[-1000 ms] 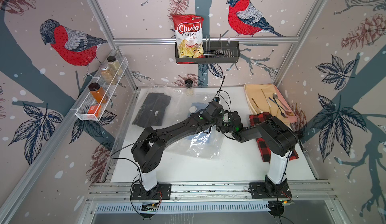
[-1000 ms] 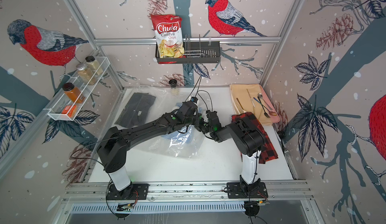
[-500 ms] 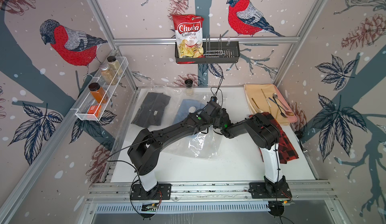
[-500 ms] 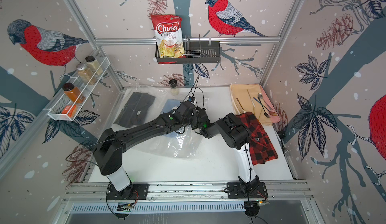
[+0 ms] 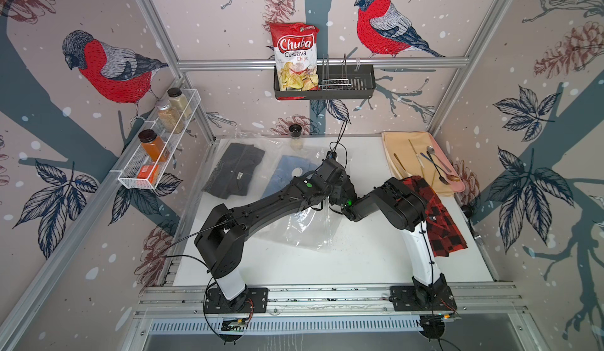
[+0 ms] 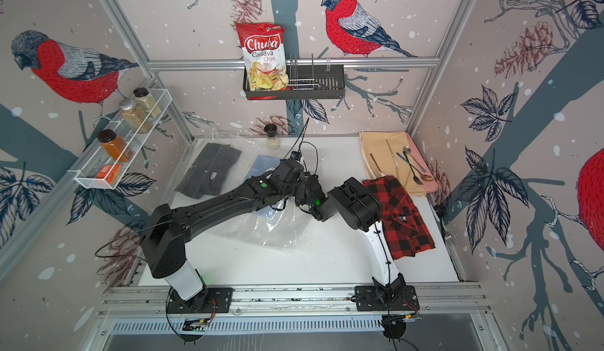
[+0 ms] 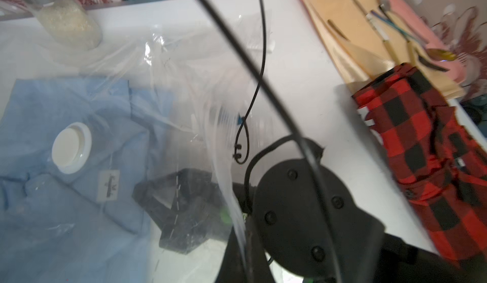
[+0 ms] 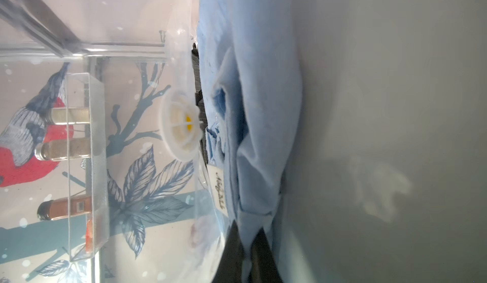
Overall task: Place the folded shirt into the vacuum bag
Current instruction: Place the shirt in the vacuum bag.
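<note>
I will next use my right gripper to push the blue shirt's edge deeper into the bag toward the dark folded shirt [image 5: 235, 170] [image 8: 201, 115] and release it, because there is still a gap between both shirts.
The vacuum bag [image 5: 304, 228] is clear crinkly plastic lying across the table's middle and back left in both top views, with a round white valve cap [image 7: 71, 147]. Inside it lies the folded shirt [image 5: 287, 176], light blue. My left gripper [image 7: 243, 258] is shut on the bag's upper film at its mouth and holds it raised. My right gripper [image 8: 249, 252] reaches inside the bag and is shut on the blue shirt's edge [image 8: 253, 163]. In the top views the left arm [image 5: 277, 202] covers both sets of fingertips.
A dark folded shirt [image 5: 233, 172] lies under the bag's film at the left. A red plaid shirt [image 5: 438, 221] lies by the right arm. A tan mat with cutlery [image 5: 411, 159] sits back right, a spice jar [image 5: 295, 136] at the back edge.
My right arm has pushed left, further into the bag, carrying the blue shirt toward the back left. The left gripper has kept the bag's mouth raised.
</note>
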`<control>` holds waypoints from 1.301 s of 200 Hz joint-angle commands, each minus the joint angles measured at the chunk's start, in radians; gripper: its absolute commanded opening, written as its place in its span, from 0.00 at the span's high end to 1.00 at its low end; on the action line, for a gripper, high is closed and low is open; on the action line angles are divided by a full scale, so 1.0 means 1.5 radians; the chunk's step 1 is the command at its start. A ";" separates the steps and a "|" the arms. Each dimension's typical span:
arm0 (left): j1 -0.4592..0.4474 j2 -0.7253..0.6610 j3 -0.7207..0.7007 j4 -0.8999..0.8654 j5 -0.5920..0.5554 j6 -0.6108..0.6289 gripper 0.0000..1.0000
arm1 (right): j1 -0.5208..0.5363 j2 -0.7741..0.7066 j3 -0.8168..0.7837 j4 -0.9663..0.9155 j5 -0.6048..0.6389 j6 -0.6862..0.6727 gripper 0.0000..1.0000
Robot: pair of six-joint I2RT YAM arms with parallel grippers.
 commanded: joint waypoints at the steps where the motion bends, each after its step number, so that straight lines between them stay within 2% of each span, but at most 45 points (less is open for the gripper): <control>1: -0.003 -0.017 0.000 0.068 -0.025 0.017 1.00 | -0.002 -0.024 -0.030 0.065 0.008 0.014 1.00; 30: -0.002 -0.018 0.014 0.071 -0.025 0.025 1.00 | 0.008 -0.030 -0.021 0.039 0.012 0.000 1.00; 66: -0.002 -0.009 0.020 0.072 0.013 0.018 1.00 | 0.025 0.020 0.067 0.001 0.006 0.008 1.00; 125: -0.003 -0.007 0.015 0.069 0.020 0.012 1.00 | 0.042 0.085 0.202 -0.085 0.007 -0.006 1.00; 184: -0.003 -0.008 0.006 0.073 0.015 0.011 1.00 | 0.043 0.113 0.242 -0.103 -0.023 -0.017 1.00; 199: -0.003 -0.007 0.003 0.072 0.010 0.010 1.00 | 0.042 0.102 0.228 -0.104 -0.028 -0.026 0.92; 233: -0.001 -0.012 -0.015 0.075 -0.029 0.011 1.00 | 0.027 0.002 0.129 -0.139 -0.015 -0.096 0.67; 260: 0.008 -0.011 -0.032 0.088 -0.046 0.008 1.00 | 0.013 -0.080 0.048 -0.159 -0.024 -0.148 0.56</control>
